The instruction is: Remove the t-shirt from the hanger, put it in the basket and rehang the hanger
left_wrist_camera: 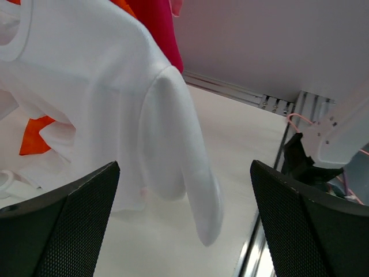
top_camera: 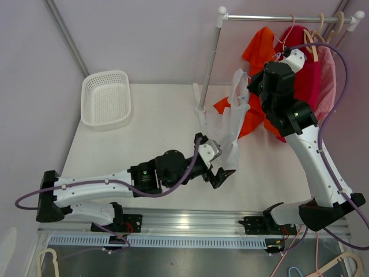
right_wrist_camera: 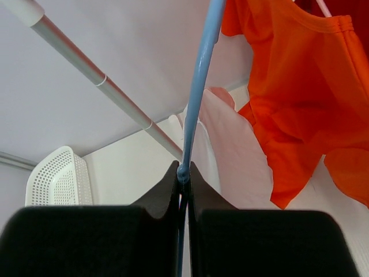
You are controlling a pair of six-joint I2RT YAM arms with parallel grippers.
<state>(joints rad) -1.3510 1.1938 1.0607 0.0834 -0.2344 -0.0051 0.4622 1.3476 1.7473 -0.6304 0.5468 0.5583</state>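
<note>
The robot's left gripper will next move outward and to its right in the top view, with its fingers on either side of the sleeve's drooping fold (top_camera: 232,156) (left_wrist_camera: 195,182), which hangs free there.
A white t-shirt (top_camera: 233,124) hangs on a light-blue hanger (right_wrist_camera: 199,75) above the table, in front of the clothes rack. My right gripper (top_camera: 253,86) is shut on the hanger's thin stem; in the right wrist view (right_wrist_camera: 184,173) the jaws pinch the blue wire, with the shirt (right_wrist_camera: 230,150) draped behind it. My left gripper (top_camera: 222,164) is open at the shirt's sleeve. In the left wrist view the shirt's sleeve and hem (left_wrist_camera: 173,144) hang ahead of and between the wide-apart fingers (left_wrist_camera: 75,219), not touching them.
A white basket (top_camera: 105,98) sits at the table's back left. The rack's upright pole (top_camera: 209,63) and top rod (top_camera: 277,18) stand behind the shirt. An orange shirt (top_camera: 259,52) and a red shirt (top_camera: 311,75) hang on the rod with a pink garment.
</note>
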